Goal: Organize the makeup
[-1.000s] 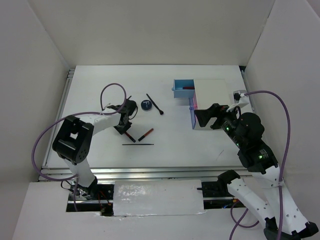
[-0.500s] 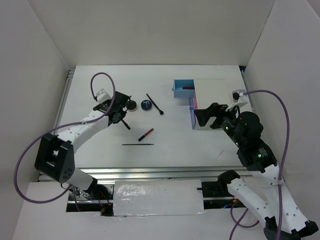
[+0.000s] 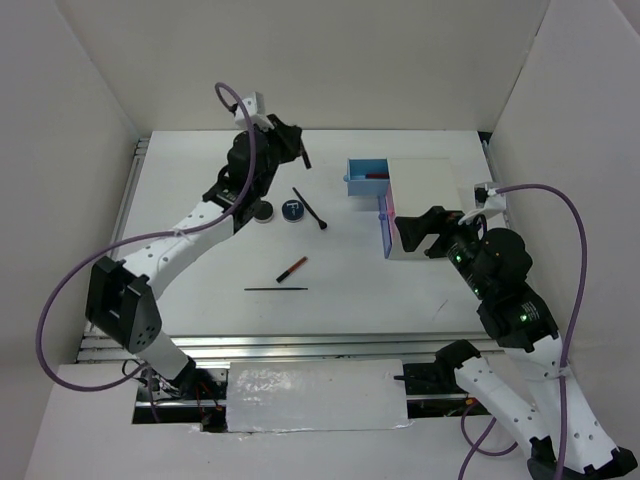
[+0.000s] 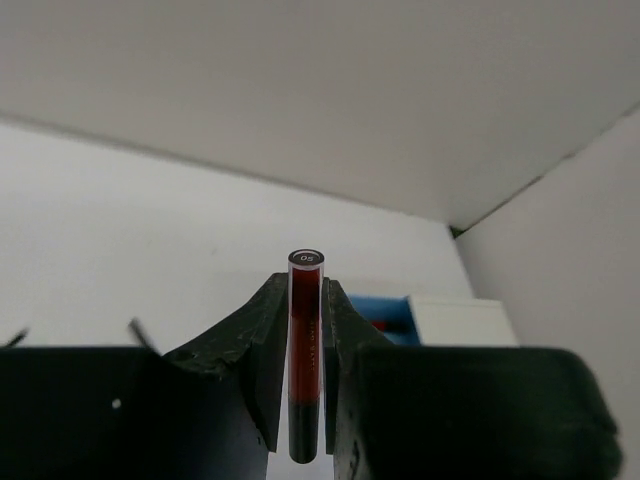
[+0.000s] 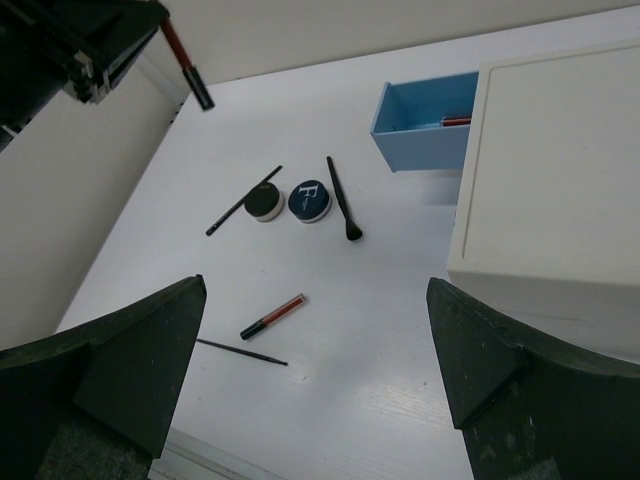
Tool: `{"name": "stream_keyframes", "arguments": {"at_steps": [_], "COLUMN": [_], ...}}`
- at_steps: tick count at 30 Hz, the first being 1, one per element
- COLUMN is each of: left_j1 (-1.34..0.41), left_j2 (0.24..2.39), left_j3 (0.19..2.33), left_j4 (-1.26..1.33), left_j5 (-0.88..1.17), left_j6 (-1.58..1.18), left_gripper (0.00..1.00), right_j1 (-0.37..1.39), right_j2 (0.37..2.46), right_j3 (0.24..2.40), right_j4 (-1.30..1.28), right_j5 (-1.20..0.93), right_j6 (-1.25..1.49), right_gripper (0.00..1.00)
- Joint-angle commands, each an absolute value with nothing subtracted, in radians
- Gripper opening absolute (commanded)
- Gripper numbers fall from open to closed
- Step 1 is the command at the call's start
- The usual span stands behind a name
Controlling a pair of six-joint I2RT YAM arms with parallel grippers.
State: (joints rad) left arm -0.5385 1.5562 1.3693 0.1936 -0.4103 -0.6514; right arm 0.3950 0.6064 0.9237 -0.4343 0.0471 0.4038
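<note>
My left gripper swings to the right in the top view next, turning. Then it lowers its red-and-black stick over the open blue drawer (image 3: 368, 172) (image 4: 386, 316), since the drawer holds a matching stick.
My left gripper (image 3: 297, 150) is raised over the far part of the table, left of the open blue drawer (image 3: 365, 178). It is shut on a red-and-black stick (image 4: 306, 340), which also shows in the right wrist view (image 5: 185, 60). On the table lie a black compact (image 3: 263, 211), a blue-topped compact (image 3: 293, 211), a black brush (image 3: 311, 210), a second red-and-black stick (image 3: 291, 268) and a thin black pencil (image 3: 276, 289). Another thin pencil (image 5: 243, 201) lies by the black compact. My right gripper (image 3: 425, 232) is open and empty beside the white box (image 3: 435, 190).
The blue drawer (image 5: 425, 120) holds a red stick (image 5: 455, 121). A pink drawer front (image 3: 387, 225) stands out from the box's left side. White walls enclose the table on three sides.
My left gripper has risen from the table at the left with the red-and-black stick and swung to the far side, toward the blue drawer. The right arm has hardly moved.
</note>
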Motion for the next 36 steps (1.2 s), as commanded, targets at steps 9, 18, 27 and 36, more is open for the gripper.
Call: {"name": "stream_keyframes", "arguments": {"at_steps": [9,18,27,36], "left_j1": [-0.566,-0.635,-0.666,-0.66], "left_j2": [2.05,2.2,2.27,2.31], "left_j3": [1.94,2.097,2.077,2.091], "left_j4": [0.487,0.302,0.195,0.192], "left_j5": [0.423,0.497,0.437,0.394], "left_j6": [-0.149,0.194,0.377,0.434], "left_gripper": [0.0,0.03,0.01,0.0], "right_j1": [0.402,0.402,0.403,0.403], "right_j2": [0.581,0.594,0.601,0.618], "right_j3": [0.945,0.95,0.934,0.936], "right_j4": [-0.422,-0.429,-0.413,-0.411], "right_j5": [0.049,0.028,0.021,0.018], "right_j6": [0.399,0.391,0.393,0.39], "right_gripper": [1.0,1.0,1.0,0.99]}}
